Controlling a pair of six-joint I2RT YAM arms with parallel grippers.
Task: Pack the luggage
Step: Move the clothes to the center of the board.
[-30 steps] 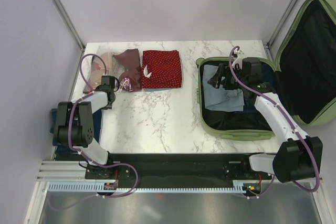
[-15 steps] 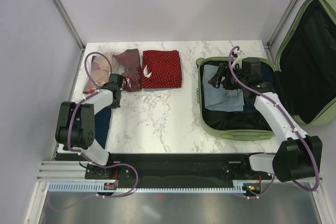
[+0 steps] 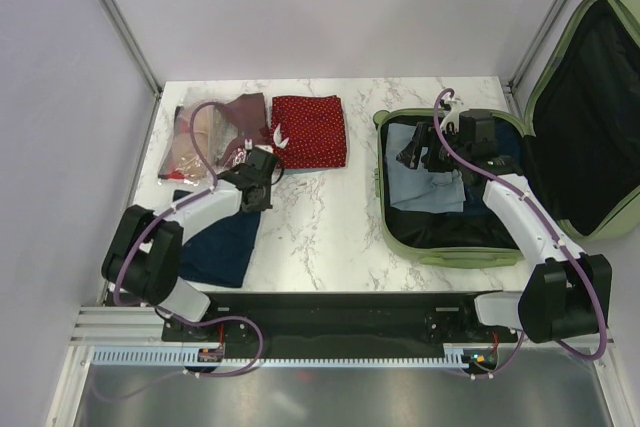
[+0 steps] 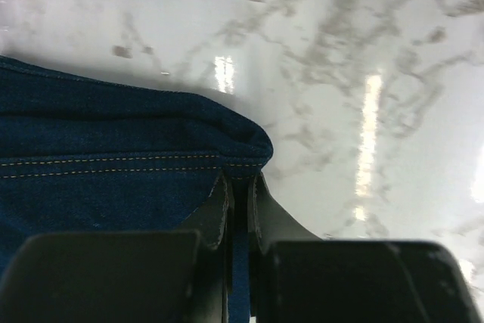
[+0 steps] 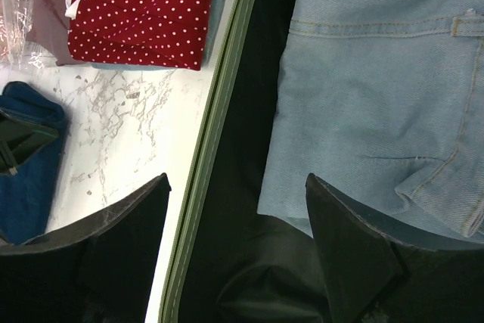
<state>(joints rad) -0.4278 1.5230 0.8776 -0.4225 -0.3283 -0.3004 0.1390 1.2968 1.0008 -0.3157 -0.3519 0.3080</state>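
My left gripper drags the denim toward the right in the top view next, since the garment lies far off. It then releases it on bare marble [image 3: 350, 185] beside the suitcase.
The luggage [image 3: 381, 197], a sage-green suitcase, lies open at the table's right with its lid [image 3: 590, 107] leaning back. Folded light-blue jeans [image 3: 420, 182] [image 5: 378, 96] rest on its black lining. My right gripper [image 3: 415, 147] [image 5: 236, 179] hovers open over the suitcase's left rim [image 5: 215, 134], with nothing between its fingers. My left gripper [image 3: 262, 187] [image 4: 240, 183] is shut on the edge of a dark blue denim garment [image 3: 222, 237] [image 4: 113, 156], which trails behind it on the marble table.
A red polka-dot cloth [image 3: 308, 130] [image 5: 144, 5] lies folded at the back middle. Beside it sit a maroon garment [image 3: 243, 117] and a clear plastic bag with a beige item [image 3: 195, 137]. Grey walls close in the left and back sides.
My left arm has swung right and dragged the dark blue garment from the table's left edge toward the middle. The right arm has barely moved.
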